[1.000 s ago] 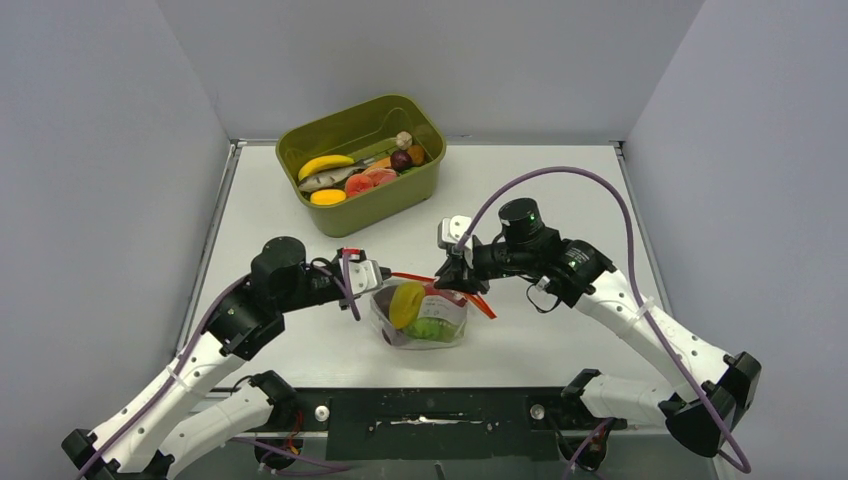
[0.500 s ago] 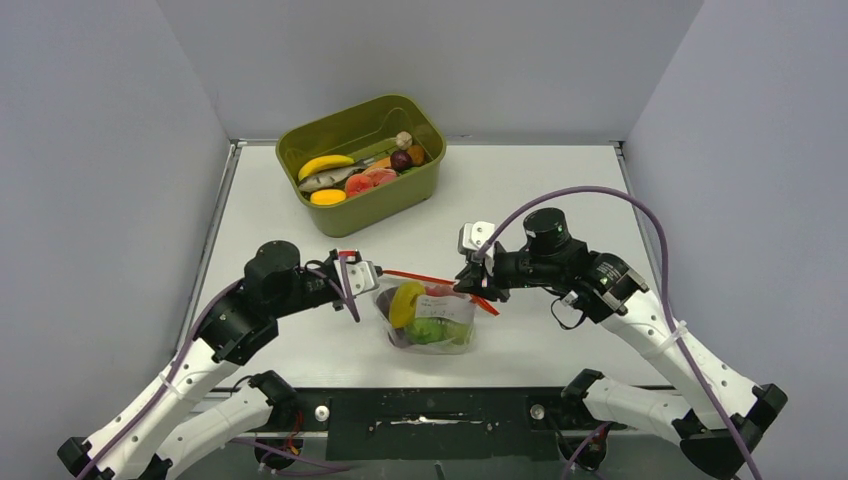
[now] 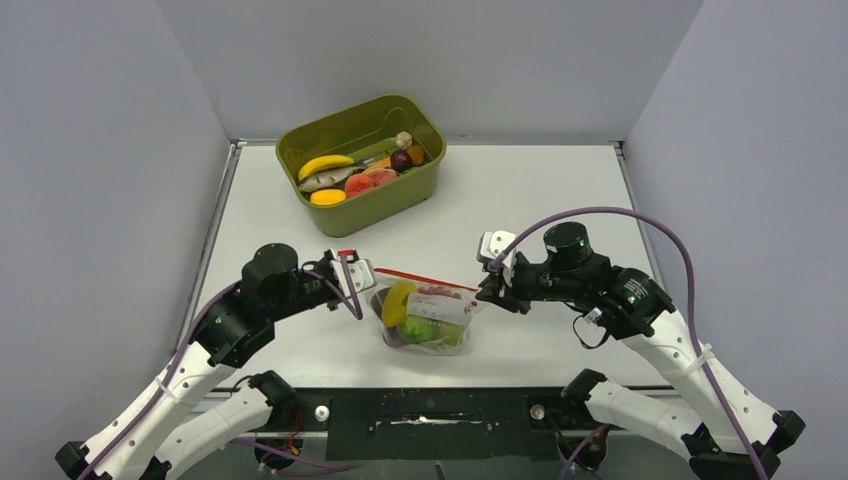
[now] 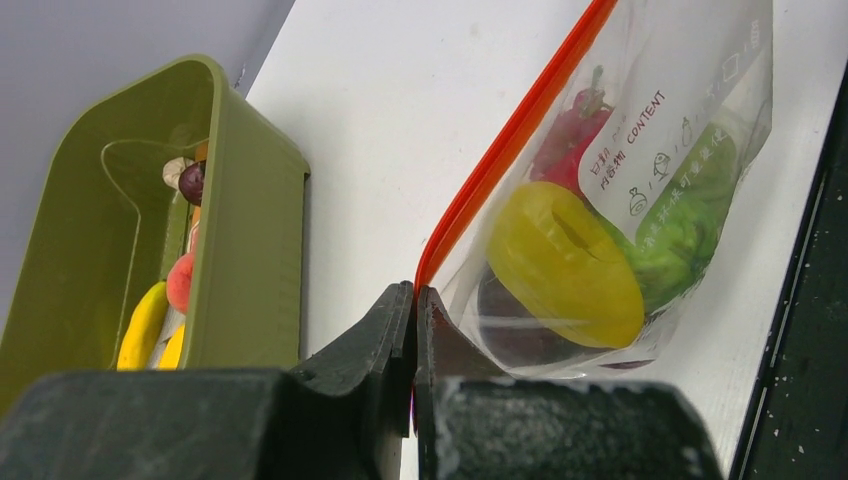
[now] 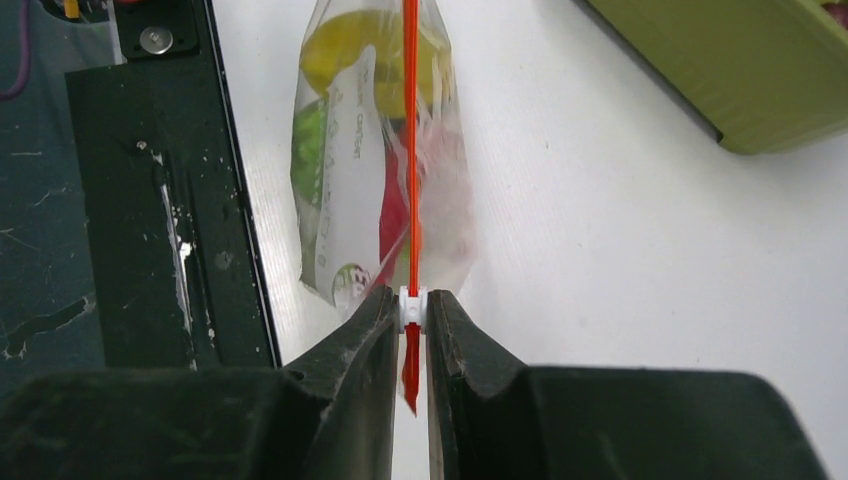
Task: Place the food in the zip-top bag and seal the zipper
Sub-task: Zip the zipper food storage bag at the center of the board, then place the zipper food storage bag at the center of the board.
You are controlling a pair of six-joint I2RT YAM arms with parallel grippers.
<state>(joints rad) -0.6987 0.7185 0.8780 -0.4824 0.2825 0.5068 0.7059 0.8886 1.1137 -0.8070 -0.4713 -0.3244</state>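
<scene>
The slider is still a little short of the end of the zipper, so my right gripper should next pull it the rest of the way, and only then carry the bag (image 3: 428,316) outward, lower it onto the clear tabletop beyond and release the slider.
The clear zip-top bag (image 3: 428,316) stands near the table's front edge with yellow, green, red and purple toy food inside (image 4: 565,262). Its red-orange zipper (image 3: 425,279) is stretched straight between both grippers. My left gripper (image 3: 366,279) is shut on the zipper's left end (image 4: 416,290). My right gripper (image 3: 486,285) is shut on the small white slider (image 5: 411,305) a little short of the zipper's right end, with the strip (image 5: 410,150) running away from it over the bag (image 5: 345,190).
An olive-green tub (image 3: 362,165) at the back left holds a banana, red and orange pieces and other toy food; it also shows in the left wrist view (image 4: 245,230). A black base strip (image 3: 430,410) runs along the near edge.
My right gripper has moved right along the zipper with the slider, from near the bag's middle to a little short of the zipper's right end. The strip is now taut and straight. The left gripper has barely moved.
</scene>
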